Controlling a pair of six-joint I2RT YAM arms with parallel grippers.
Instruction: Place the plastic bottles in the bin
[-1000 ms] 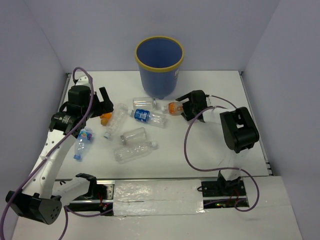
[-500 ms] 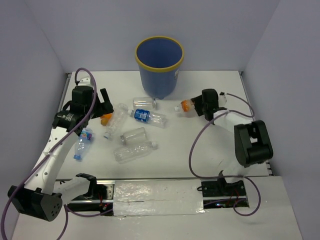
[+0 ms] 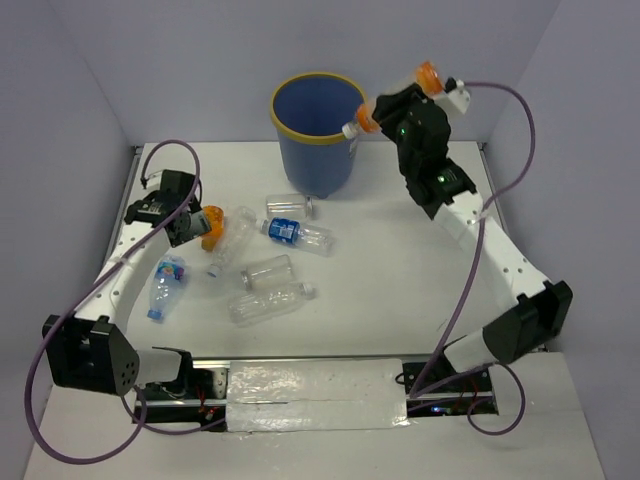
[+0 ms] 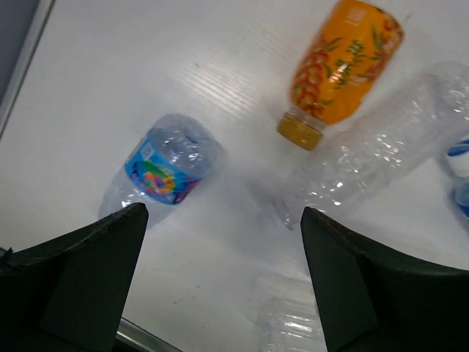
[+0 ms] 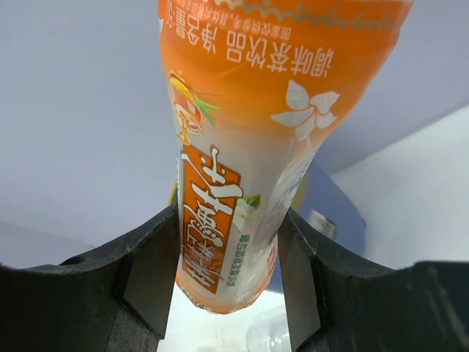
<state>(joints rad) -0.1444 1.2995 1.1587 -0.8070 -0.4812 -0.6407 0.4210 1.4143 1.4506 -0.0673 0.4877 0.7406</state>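
Observation:
My left gripper moves back and down onto the bottle's colourful label (image 3: 170, 270) (image 4: 161, 171) next, which lies below and back of it, since bare tabletop leaves room for both fingers.
My right gripper (image 3: 392, 112) (image 5: 229, 246) is shut on an orange-labelled plastic bottle (image 3: 360, 122) (image 5: 245, 139), held in the air beside the right rim of the bin (image 3: 315, 160), a dark blue bucket with a yellow rim. My left gripper (image 3: 188, 226) (image 4: 223, 213) is open and low over the left of the table. Just ahead of it lie an orange bottle (image 3: 211, 224) (image 4: 341, 62), a bottle with a colourful label (image 3: 166, 283) (image 4: 165, 169) and a crumpled clear bottle (image 3: 232, 240) (image 4: 374, 154). Nothing sits between its fingers.
More bottles lie mid-table in front of the bin: a blue-labelled one (image 3: 295, 232), a small clear one (image 3: 290, 205) and two clear ones (image 3: 268, 270) (image 3: 268, 303). Grey walls close in the table on three sides.
The right gripper closed on the orange-labelled bottle and lifted it from the table up to the bin's right rim. The left arm shifted slightly left and lowered, still open.

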